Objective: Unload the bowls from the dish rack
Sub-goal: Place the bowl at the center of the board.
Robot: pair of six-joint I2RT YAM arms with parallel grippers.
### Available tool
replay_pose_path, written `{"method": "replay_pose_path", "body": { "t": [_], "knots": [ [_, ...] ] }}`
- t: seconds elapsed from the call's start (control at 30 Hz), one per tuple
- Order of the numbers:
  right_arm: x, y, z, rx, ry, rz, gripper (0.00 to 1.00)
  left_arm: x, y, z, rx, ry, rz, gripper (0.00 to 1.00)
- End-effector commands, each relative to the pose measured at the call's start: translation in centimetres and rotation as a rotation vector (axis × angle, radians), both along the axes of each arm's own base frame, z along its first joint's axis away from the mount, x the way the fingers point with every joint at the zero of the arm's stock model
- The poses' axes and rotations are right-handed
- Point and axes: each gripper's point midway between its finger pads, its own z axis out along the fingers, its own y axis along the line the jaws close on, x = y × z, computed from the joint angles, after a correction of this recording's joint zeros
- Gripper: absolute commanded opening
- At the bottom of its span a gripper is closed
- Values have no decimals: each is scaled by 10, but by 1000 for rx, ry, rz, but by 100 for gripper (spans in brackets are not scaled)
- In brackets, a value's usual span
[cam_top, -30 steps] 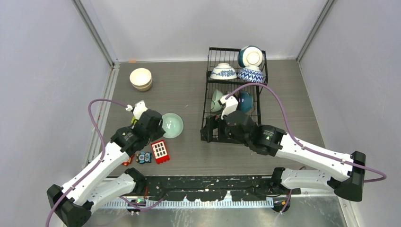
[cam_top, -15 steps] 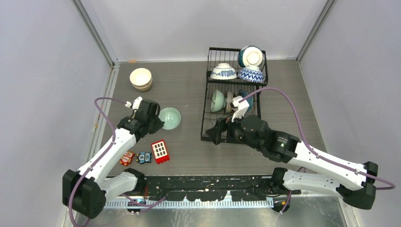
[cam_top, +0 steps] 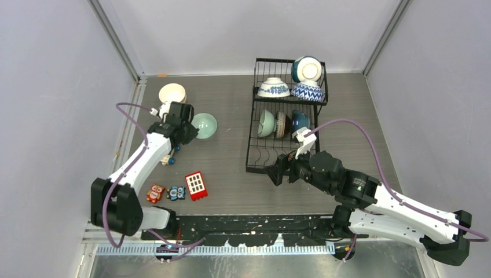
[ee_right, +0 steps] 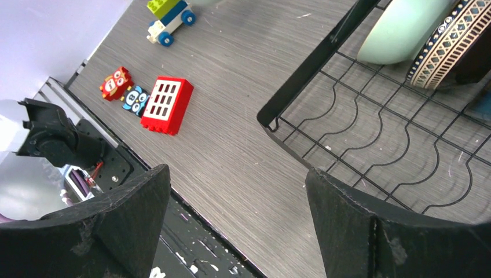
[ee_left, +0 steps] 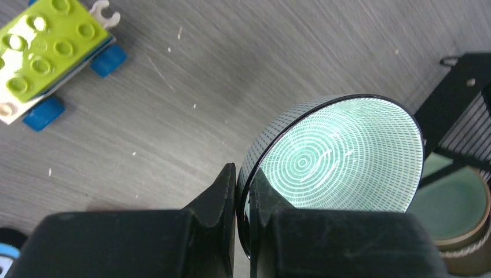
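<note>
Next, my left gripper carries the pale green bowl [cam_top: 204, 125] outward and down and releases it beside the cream stack of bowls, where the table is clear.
My left gripper [cam_top: 190, 124] is shut on the rim of a pale green bowl [cam_top: 204, 125], one finger inside and one outside. The left wrist view shows the gripper [ee_left: 243, 176] and the bowl [ee_left: 341, 153] held tilted above the table. A cream stack of bowls [cam_top: 172, 92] stands just behind it. The black dish rack [cam_top: 255, 156] holds three bowls on top [cam_top: 273, 88] [cam_top: 306, 91] [cam_top: 307, 68]. Its lower tier holds three on edge: pale green [cam_top: 266, 123], brown patterned [cam_top: 281, 123] and dark teal [cam_top: 299, 120]. My right gripper [cam_top: 277, 172] [ee_right: 237, 191] is open and empty, off the rack's [ee_right: 301, 87] near-left corner.
A red block [cam_top: 195, 185] [ee_right: 168, 104] and two small toy figures [cam_top: 155, 193] [cam_top: 175, 193] lie near the table's front left. A green toy car [cam_top: 169, 157] [ee_left: 52, 52] sits under my left arm. Walls close in on both sides.
My left gripper has carried the pale green bowl back and left, toward the cream stack. My right gripper has pulled out of the rack's lower tier toward the near edge, still open.
</note>
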Motion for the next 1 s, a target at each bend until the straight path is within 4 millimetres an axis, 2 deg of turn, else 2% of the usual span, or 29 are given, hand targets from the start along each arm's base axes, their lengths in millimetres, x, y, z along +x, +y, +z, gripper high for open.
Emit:
{"method": "replay_pose_path", "body": {
  "t": [0.0, 0.27, 0.5, 0.67, 0.73, 0.97],
  "knots": [
    [-1, -1, 5, 24, -29, 7, 90, 53, -2, 27, -75, -120, 54, 0],
    [-1, -5, 1, -15, -27, 4, 90, 113, -23, 6, -132, -84, 58, 0],
    [3, -6, 1, -5, -45, -11, 90, 154, -22, -10, -136, -107, 147, 0],
    [5, -5, 3, -13, -64, -11, 90, 172, -23, -26, -171, -148, 277, 0],
    [6, -5, 4, -13, -67, -13, 90, 178, -20, -29, -146, -173, 331, 0],
    [5, -10, 2, -6, -66, -23, 90, 199, -29, -36, -124, -174, 416, 0]
  ]
}}
